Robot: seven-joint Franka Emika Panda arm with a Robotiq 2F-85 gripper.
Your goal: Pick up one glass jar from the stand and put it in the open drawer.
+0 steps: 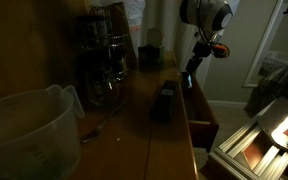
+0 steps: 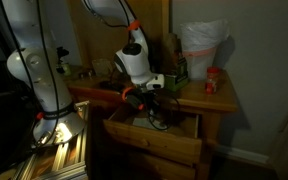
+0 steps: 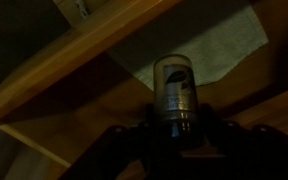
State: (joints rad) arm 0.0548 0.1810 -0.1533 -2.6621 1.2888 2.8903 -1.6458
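Note:
My gripper lowers farther into the open drawer (image 2: 159, 142) next and releases the small glass jar on the grey liner, because the jar still hangs above the drawer's bottom.
The wrist view shows my gripper (image 3: 176, 140) shut on a small glass jar (image 3: 174, 92) with a dark lid end, held over the inside of the open wooden drawer (image 3: 74, 55). In both exterior views the gripper (image 1: 189, 80) (image 2: 149, 103) hangs low over the open drawer (image 1: 200, 125) (image 2: 159, 142) at the counter's front. The jar shows as a small shiny shape below the gripper in the first of those views, but is too dark to make out in the second. The tall dark stand (image 1: 102, 55) with jars is at the back of the counter, well away from the gripper.
A large translucent plastic jug (image 1: 24, 130) stands near the camera. A long dark object (image 1: 164, 100) lies on the counter beside the drawer. A white bag (image 2: 202, 45) and a red container (image 2: 212, 80) sit on the counter. A grey cloth (image 3: 224, 40) covers part of the drawer bottom.

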